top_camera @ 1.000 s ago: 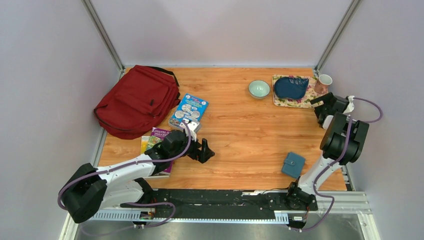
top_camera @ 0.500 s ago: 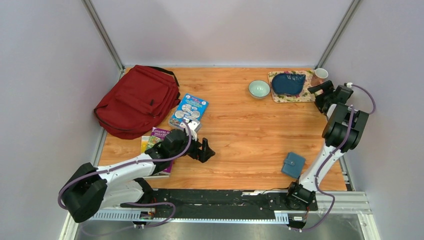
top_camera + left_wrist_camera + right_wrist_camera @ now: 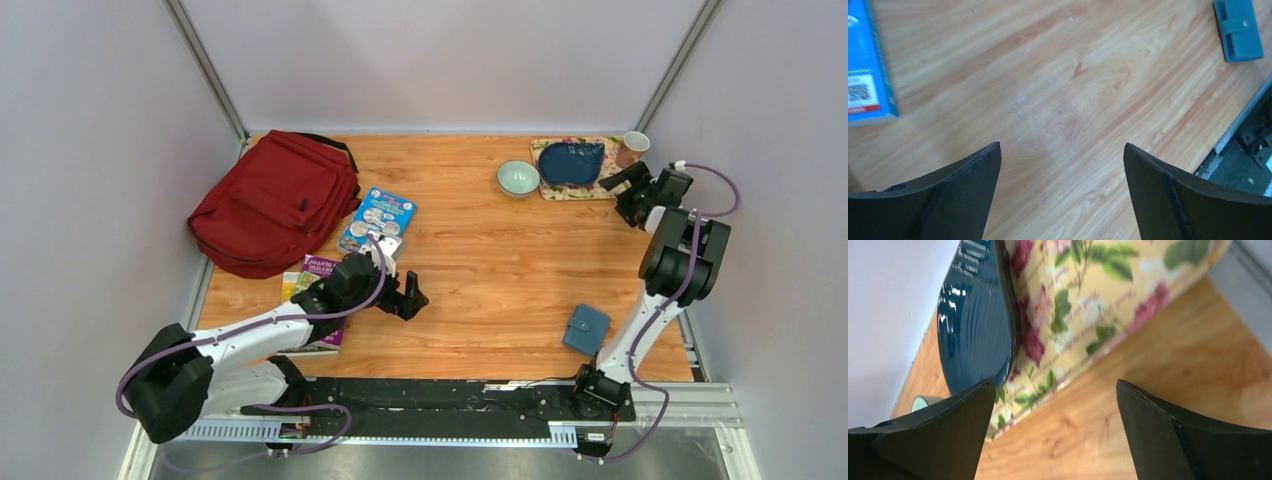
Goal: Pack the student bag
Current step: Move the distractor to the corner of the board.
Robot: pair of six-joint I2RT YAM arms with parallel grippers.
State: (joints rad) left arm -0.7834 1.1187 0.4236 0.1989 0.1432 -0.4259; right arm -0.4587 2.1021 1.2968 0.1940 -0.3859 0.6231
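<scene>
My left gripper should swing past the purple and yellow book and turn. Then it should go down onto the student bag's near edge (image 3: 262, 271), where empty wood leaves room.
The dark red student bag (image 3: 275, 200) lies closed at the table's back left. A blue book (image 3: 378, 221) lies to its right and shows at the left edge of the left wrist view (image 3: 868, 70). A purple and yellow book (image 3: 315, 285) lies in front of the bag, partly under my left arm. My left gripper (image 3: 412, 297) is open and empty over bare wood, right of that book. My right gripper (image 3: 628, 196) is open and empty at the back right, beside the floral tray (image 3: 600, 185).
The floral tray (image 3: 1088, 305) holds a dark blue dish (image 3: 978, 320). A pale green bowl (image 3: 518, 178) stands near it, and a cup (image 3: 632, 147) stands on the tray. A small blue wallet (image 3: 587, 329) lies at the front right, also in the left wrist view (image 3: 1238, 30).
The right arm has swung toward the back wall, and the floral tray with its dish has slid back and left. The left gripper has shifted slightly.
</scene>
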